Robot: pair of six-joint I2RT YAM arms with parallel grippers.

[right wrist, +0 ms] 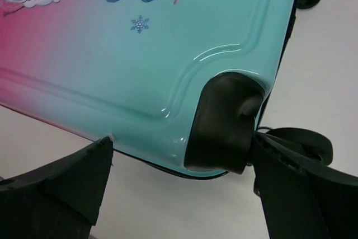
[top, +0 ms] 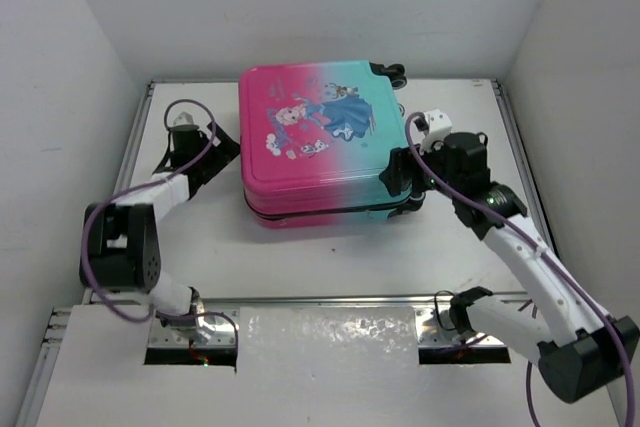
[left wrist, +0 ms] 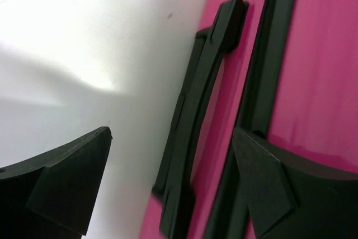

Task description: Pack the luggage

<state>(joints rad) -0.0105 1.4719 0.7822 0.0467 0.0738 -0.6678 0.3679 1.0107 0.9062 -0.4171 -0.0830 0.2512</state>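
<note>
The luggage [top: 315, 137] is closed, so I need to pull my right gripper back next and lower it to the dark seam under the near teal edge [top: 364, 209].
The luggage [top: 315, 137] lies flat and closed on the white table, pink at its left end and teal at its right, princess print facing up. My left gripper [top: 225, 152] is open at the pink end; in the left wrist view [left wrist: 170, 132] the black side handle [left wrist: 201, 110] stands between its fingers and the right finger overlaps the pink shell [left wrist: 319, 82]. My right gripper [top: 405, 177] is open at the near teal corner [right wrist: 168, 54]; in the right wrist view [right wrist: 182, 141] its fingers straddle the black wheel housing [right wrist: 224, 121], the right finger close against it.
The luggage's far wheels [top: 390, 72] point toward the right wall. A black luggage wheel [right wrist: 302, 141] is by the right finger. White walls enclose the table on three sides. A pale panel [top: 330, 332] sits between the arm bases at the front edge.
</note>
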